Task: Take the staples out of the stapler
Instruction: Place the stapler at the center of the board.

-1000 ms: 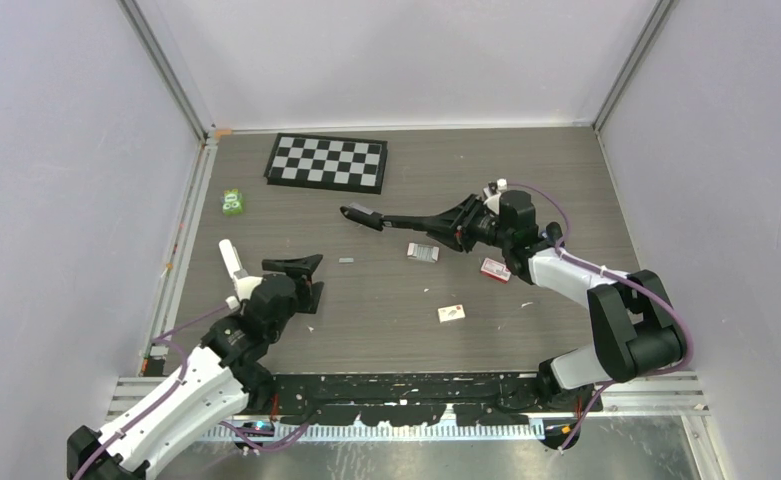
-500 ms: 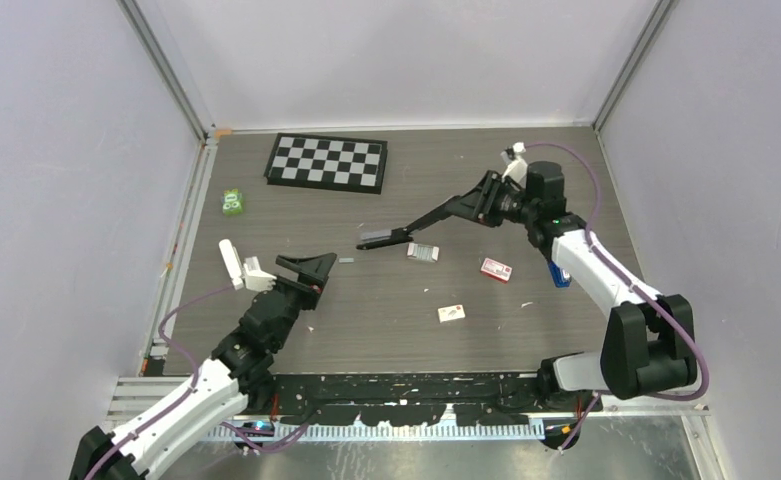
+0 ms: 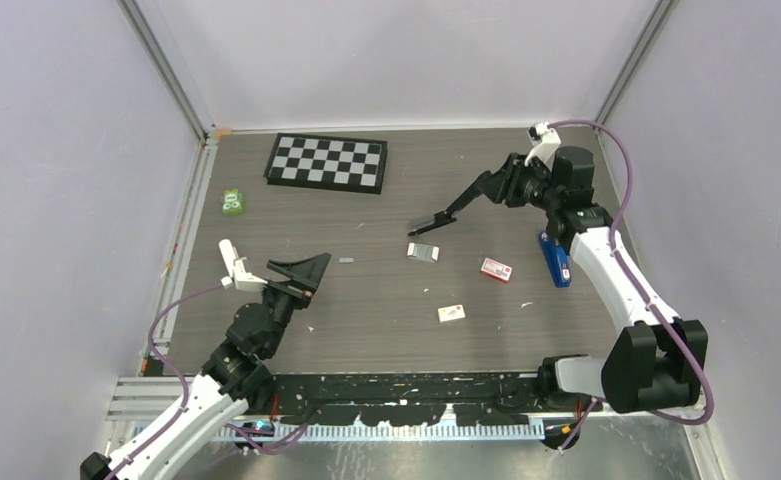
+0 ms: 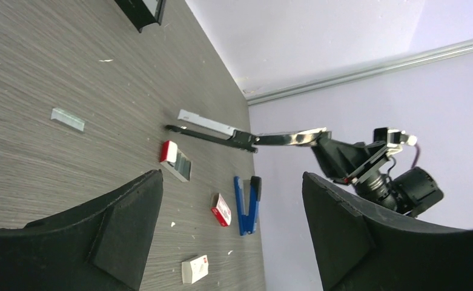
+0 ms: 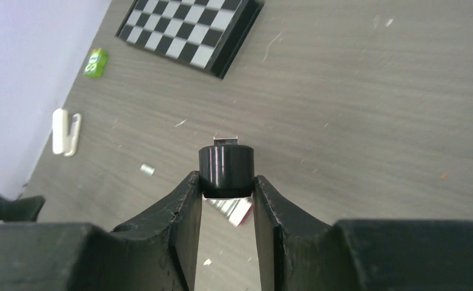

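The hanging open stapler will next go down onto the bare tabletop below, beyond the staple boxes, as my right gripper lowers it and lets go of the front end of the stapler's top cover.
A black stapler (image 3: 451, 212), swung open, hangs in the air at the back right. My right gripper (image 3: 506, 187) is shut on the front end of its top cover. In the right wrist view both fingers (image 5: 188, 206) clamp its round black end (image 5: 226, 170). In the left wrist view the stapler (image 4: 221, 134) shows as a thin black arm with a pale strip beside it. A short strip of staples (image 3: 347, 260) lies on the table, also visible as a grey strip (image 4: 68, 119). My left gripper (image 3: 301, 272) stands wide open and holds nothing, left of that strip.
A blue stapler (image 3: 554, 260) lies open under the right arm. Three small staple boxes lie mid-table: one (image 3: 423, 252), a red one (image 3: 496, 269) and one (image 3: 452, 313). A checkerboard (image 3: 327, 162) sits at the back and a green item (image 3: 232, 202) at the left edge.
My right arm has lifted the black stapler and carried it toward the back right. My left gripper has opened wider and tilted up.
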Controlling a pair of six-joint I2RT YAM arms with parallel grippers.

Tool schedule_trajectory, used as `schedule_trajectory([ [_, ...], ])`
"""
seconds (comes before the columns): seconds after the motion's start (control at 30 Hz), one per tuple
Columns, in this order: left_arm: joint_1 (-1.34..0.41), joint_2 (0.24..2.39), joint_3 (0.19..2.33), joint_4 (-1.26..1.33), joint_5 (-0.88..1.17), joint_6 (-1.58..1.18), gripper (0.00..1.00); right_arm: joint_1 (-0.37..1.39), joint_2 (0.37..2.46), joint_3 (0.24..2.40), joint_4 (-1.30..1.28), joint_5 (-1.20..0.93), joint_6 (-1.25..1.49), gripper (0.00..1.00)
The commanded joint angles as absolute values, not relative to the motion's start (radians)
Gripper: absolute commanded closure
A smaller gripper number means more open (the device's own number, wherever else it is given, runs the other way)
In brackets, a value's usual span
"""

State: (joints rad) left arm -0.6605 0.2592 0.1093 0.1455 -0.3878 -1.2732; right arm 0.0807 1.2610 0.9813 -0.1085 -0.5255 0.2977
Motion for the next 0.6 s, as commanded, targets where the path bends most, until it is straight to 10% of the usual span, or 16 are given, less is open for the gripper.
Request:
schedule_trajectory([
  [0.0, -0.655, 0.246, 0.092, 0.143, -0.385, -1.236, 0.14, 0.078, 1.297, 1.054, 0.104, -0.408, 0.171, 0.99],
  [0.3, -0.655, 0.288, 0.084, 0.198, -0.365, -1.231, 0.13, 0.067, 1.428, 0.865, 0.592, -0.434, 0.043, 0.99],
  [0.57, -0.656, 0.352, 0.077, 0.263, -0.353, -1.227, 0.13, 0.069, 1.479, 0.744, 0.537, -0.560, -0.183, 0.99],
])
